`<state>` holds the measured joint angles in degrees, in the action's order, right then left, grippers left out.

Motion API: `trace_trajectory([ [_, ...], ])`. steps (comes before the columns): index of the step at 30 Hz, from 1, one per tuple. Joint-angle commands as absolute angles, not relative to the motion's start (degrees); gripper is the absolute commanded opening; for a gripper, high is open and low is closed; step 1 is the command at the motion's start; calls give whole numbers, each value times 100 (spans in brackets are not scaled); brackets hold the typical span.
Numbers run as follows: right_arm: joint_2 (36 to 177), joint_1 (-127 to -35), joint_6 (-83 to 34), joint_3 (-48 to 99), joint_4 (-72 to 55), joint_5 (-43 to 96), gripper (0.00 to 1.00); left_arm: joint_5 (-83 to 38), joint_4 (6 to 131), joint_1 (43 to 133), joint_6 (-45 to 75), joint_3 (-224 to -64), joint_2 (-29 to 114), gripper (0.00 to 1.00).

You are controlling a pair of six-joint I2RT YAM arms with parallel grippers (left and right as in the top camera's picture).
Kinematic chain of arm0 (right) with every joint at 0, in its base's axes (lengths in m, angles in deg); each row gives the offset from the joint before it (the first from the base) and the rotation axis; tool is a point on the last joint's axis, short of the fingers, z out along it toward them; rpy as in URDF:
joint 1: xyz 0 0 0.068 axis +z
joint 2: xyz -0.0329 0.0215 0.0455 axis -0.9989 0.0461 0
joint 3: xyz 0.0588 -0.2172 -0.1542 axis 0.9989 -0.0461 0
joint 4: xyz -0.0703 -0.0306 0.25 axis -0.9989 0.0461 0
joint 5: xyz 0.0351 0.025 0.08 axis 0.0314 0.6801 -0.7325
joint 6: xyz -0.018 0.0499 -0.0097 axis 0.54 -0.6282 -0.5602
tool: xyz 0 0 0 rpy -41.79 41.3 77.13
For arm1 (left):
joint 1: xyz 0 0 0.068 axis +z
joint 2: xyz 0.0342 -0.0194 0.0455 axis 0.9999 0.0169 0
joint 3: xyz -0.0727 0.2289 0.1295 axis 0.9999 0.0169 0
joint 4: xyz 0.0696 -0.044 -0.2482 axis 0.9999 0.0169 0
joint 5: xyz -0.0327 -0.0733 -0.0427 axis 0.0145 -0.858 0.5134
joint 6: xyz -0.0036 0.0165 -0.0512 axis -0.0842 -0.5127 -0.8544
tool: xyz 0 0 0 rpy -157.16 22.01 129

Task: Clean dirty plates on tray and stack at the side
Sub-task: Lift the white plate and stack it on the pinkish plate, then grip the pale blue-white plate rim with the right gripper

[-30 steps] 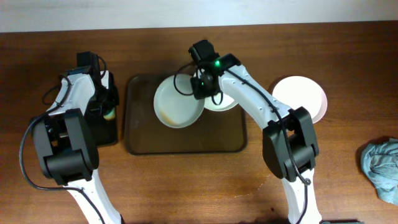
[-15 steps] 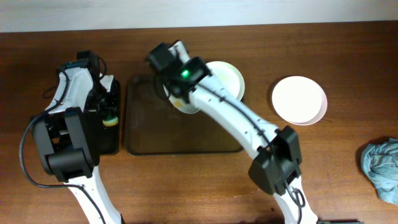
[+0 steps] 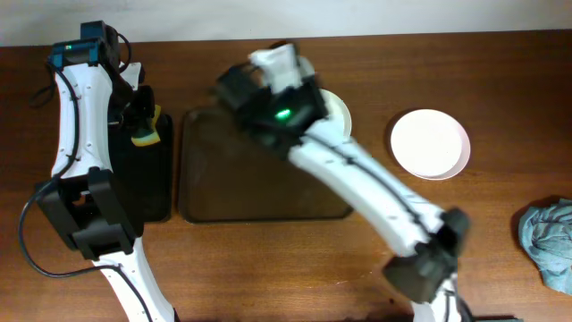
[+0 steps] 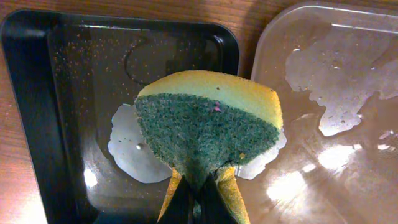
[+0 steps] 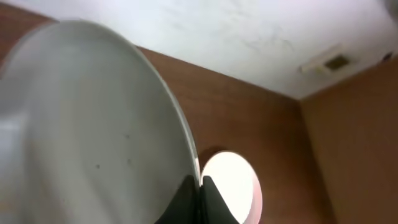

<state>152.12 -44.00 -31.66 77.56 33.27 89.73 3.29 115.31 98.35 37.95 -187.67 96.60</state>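
The robot's right gripper will swing to the right in the overhead view, go down onto the plate that already lies clear of the trays, and let go.
My right gripper (image 5: 200, 194) is shut on the rim of a white plate (image 5: 87, 137) and holds it tilted high above the dark-brown tray (image 3: 223, 179). In the overhead view my raised right arm (image 3: 295, 116) hides that plate. A second plate (image 3: 338, 109) shows behind the arm at the tray's back right corner. A third plate (image 3: 430, 143) lies on the table to the right. My left gripper (image 4: 199, 202) is shut on a yellow-and-green sponge (image 4: 208, 124), which also shows in the overhead view (image 3: 146, 130), lifted above the black tray.
The narrow black tray (image 3: 147, 183) stands left of the brown tray and holds a puddle (image 4: 127, 155). The brown tray's surface is wet (image 4: 323, 93). A blue-grey cloth (image 3: 547, 241) lies at the table's right edge.
My right arm has lifted the plate off the brown tray and raised it high. My left arm has risen with the sponge, out of the black tray.
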Motion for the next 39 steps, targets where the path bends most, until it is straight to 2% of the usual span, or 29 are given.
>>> trace_trajectory([
  [1,14198,-5648,-3601,7889,4084,7476,4,254,11493,9807,3712,-18885,9638,1],
  [3,14016,-6693,-3736,7889,4936,6951,4,250,11496,9807,3709,-18885,9638,1],
  [4,14075,-7803,-3749,7806,5404,6658,4,248,11452,9807,3559,-18885,9638,1],
  [6,14154,-8686,-3749,7461,5246,6433,4,145,11362,9802,3561,-18885,9638,0],
  [9,14231,-9657,-3723,6069,3974,6155,4,145,11295,9802,3561,-18885,9638,1],
  [12,14231,-9832,-3712,4528,2136,5922,4,143,11262,9802,3561,-18885,9638,1],
  [13,14231,-9799,-3572,4167,1692,5755,5,143,11264,9802,3561,-18885,9638,1],
  [14,14231,-9755,-3570,3780,1282,5445,31,143,11284,9802,3561,-18885,9638,1],
  [15,14231,-9733,-3406,3632,1148,5100,52,145,11290,9802,3561,-18885,9638,0],
  [16,14228,-9698,-3107,3640,1146,4785,64,143,11286,9802,3561,-18885,9638,0],
  [18,14209,-9572,-2715,3973,1336,4217,70,145,11279,9802,3561,-18885,9638,0],
  [20,14209,-8966,-2713,4720,1456,3135,71,143,11281,9802,3561,-18885,9638,1],
  [21,14222,-8431,-2976,4716,1078,2877,67,145,11286,9802,3561,-18885,9638,1],
  [25,14917,-6953,-4335,4587,355,3511,64,145,11303,9802,3563,-18882,9640,1],
  [30,15933,-5996,-4331,4587,-137,3495,63,147,11281,9802,3565,-18882,9640,1],
  [35,16161,-5353,-4191,4587,-122,2737,58,147,11279,9802,3565,-18882,9640,1],
  [39,16161,-4857,-3087,4589,-168,1524,50,145,11266,9802,3565,-18882,9640,1],
])
